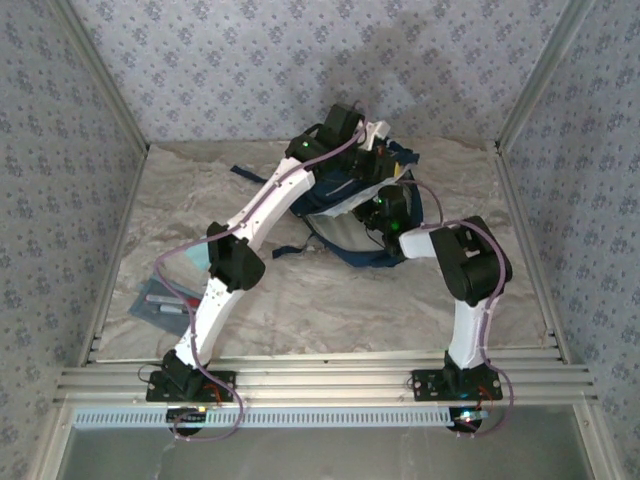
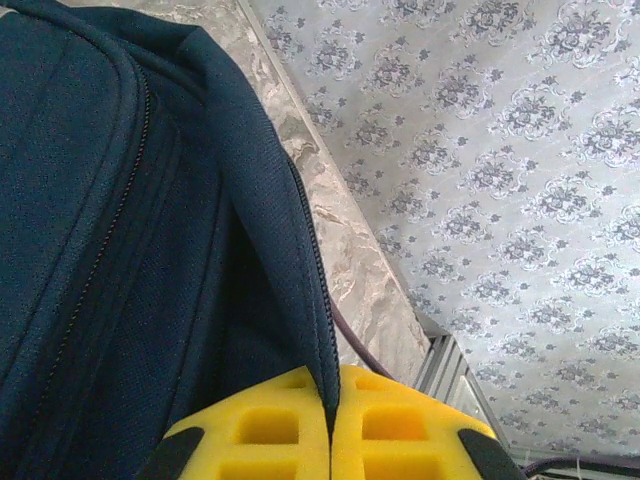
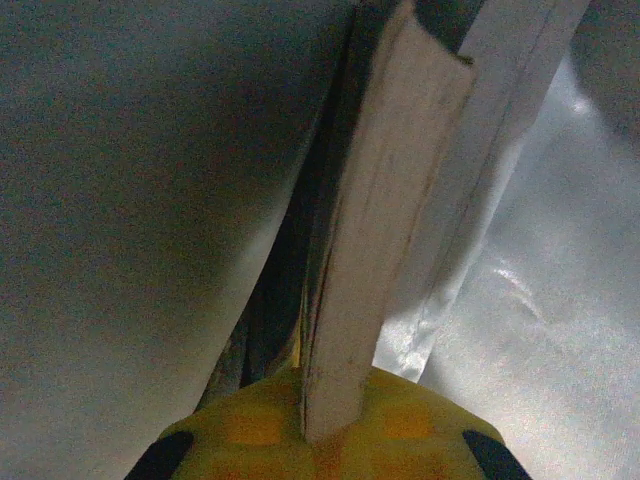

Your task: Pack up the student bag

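The bag's opening [image 1: 350, 232] is wide and uncovered below my left gripper and nearer my base, so next I need to pull the bag's zipper rim in my left gripper back and down and let go of it over the opening.
The student bag [image 1: 345, 255] lies at the back middle of the table, navy-blue, its mouth held open with pale lining showing. My left gripper [image 1: 383, 148] is at the bag's far edge. In the left wrist view, the left gripper [image 2: 332, 400] is shut on the bag's zipper rim [image 2: 318, 270], with navy fabric [image 2: 120, 250] spreading to the left. My right gripper [image 1: 378, 212] reaches into the bag's mouth. The right wrist view has it [image 3: 330, 425] shut on a book [image 3: 385, 230], held by its pale page edges. Grey lining [image 3: 130, 200] surrounds the book.
A clear pouch with pens [image 1: 160, 300] and a teal sheet [image 1: 195, 262] lie at the front left of the marbled table. A dark strap [image 1: 245, 172] trails left of the bag. Aluminium rails [image 1: 320, 375] line the near edge, and patterned walls close the other sides.
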`<state>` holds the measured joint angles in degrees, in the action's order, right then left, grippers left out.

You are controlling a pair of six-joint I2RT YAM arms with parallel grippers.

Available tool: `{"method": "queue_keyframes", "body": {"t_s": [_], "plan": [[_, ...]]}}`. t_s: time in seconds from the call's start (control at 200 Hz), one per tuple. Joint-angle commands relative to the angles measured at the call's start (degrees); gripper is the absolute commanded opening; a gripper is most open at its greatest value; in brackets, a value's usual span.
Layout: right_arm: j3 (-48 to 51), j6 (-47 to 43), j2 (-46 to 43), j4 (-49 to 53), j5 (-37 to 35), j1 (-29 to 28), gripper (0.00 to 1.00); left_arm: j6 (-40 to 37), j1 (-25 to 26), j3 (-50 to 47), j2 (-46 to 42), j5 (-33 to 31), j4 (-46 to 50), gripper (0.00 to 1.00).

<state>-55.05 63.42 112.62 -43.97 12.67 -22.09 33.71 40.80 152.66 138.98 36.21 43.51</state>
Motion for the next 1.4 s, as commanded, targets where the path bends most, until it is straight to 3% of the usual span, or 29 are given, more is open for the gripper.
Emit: {"method": "queue_keyframes", "body": {"t_s": [0.0,0.06,0.145,0.2,0.31,0.47,0.7,0.865,1.044,1.184,1.284,1.394], "plan": [[-3.33,1.04,2.21,-2.83,-1.53,-0.46,0.08,-0.82,0.95,0.89,-6.35,4.15,-2.53,0.00],[-2.37,1.15,1.11,-2.78,-1.65,-0.65,0.14,-1.12,0.65,0.25,-6.18,3.52,-2.19,0.00],[0.46,1.96,-2.43,-0.12,-2.29,-0.42,0.37,-1.41,0.13,-1.35,-6.07,2.25,-2.35,0.00],[3.05,2.56,-5.43,0.65,-2.00,-0.12,0.46,-1.78,-0.35,-2.53,-6.11,1.41,-2.35,0.00],[7.10,1.30,-13.01,6.03,0.04,0.60,0.55,-2.72,-1.22,-4.59,-6.22,-0.43,-2.25,0.00],[8.79,-5.44,-24.55,24.39,3.45,1.84,0.64,-3.66,-2.05,-7.14,-6.78,-1.92,-2.13,0.00],[11.86,-15.72,-38.67,45.89,6.93,6.81,0.68,-4.01,-2.22,-11.29,-8.87,-2.31,-3.16,0.00],[9.96,-26.16,-47.41,60.98,2.80,11.60,0.73,-5.16,-2.26,-16.00,-11.77,-2.37,-2.69,0.00],[8.06,-32.33,-48.62,66.09,2.68,18.39,0.74,-6.93,-2.21,-30.72,-19.73,-1.92,-4.24,0.00],[7.20,-34.13,-46.46,65.36,3.34,22.18,0.74,-9.37,-2.54,-44.15,-27.86,-5.22,-3.86,0.00],[6.02,-34.82,-43.97,64.41,3.51,22.49,0.70,-10.37,-4.08,-52.05,-32.72,-8.74,-3.53,0.02],[4.61,-36.49,-40.29,62.39,7.81,22.07,0.50,-10.16,-7.10,-56.32,-35.23,-14.16,-0.57,0.11]]}}
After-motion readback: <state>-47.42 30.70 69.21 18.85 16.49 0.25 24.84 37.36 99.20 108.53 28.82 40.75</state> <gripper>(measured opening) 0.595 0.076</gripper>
